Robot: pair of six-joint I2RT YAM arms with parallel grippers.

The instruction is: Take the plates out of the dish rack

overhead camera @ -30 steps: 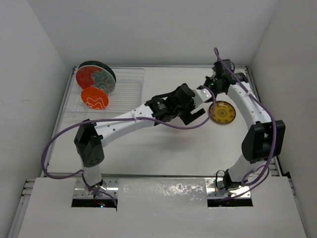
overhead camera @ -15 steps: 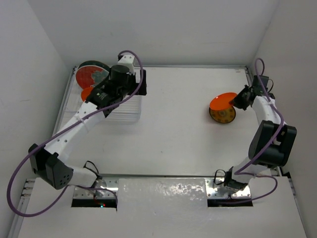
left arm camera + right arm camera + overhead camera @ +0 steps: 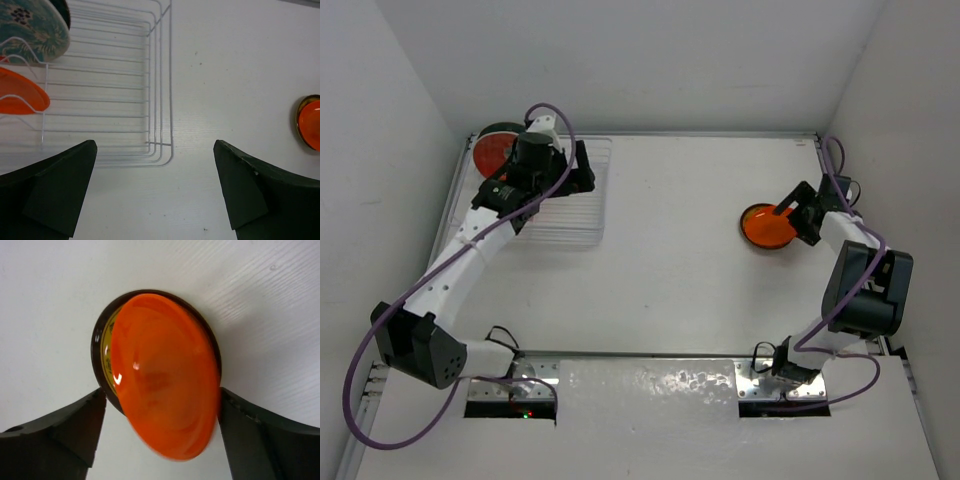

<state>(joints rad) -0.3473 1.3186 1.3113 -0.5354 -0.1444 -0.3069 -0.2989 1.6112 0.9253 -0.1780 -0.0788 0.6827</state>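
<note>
The orange plate is in the slots, so my left gripper will next move up and left in its wrist view, turn and lower onto the plate's rim.
The white wire dish rack (image 3: 575, 215) lies at the back left. A red and teal patterned plate (image 3: 492, 150) stands in it, mostly hidden by my left arm. The left wrist view shows the rack (image 3: 160, 100), the teal patterned plate (image 3: 30, 30) and an orange plate (image 3: 20, 97) in the slots. My left gripper (image 3: 582, 178) hovers open over the rack's right edge with nothing between its jaws (image 3: 155, 165). At the right, an orange plate (image 3: 767, 225) rests tilted on the yellow-gold plate (image 3: 102, 347). My right gripper (image 3: 798, 212) is open, its jaws either side of that orange plate (image 3: 165, 380).
White walls close in the table on the left, back and right. The right arm's elbow (image 3: 865, 285) stands near the right wall. Purple cables loop from both arms.
My right gripper has opened and the orange plate has dropped flatter onto the yellow-gold plate. The left arm has moved from the middle of the table to over the rack.
</note>
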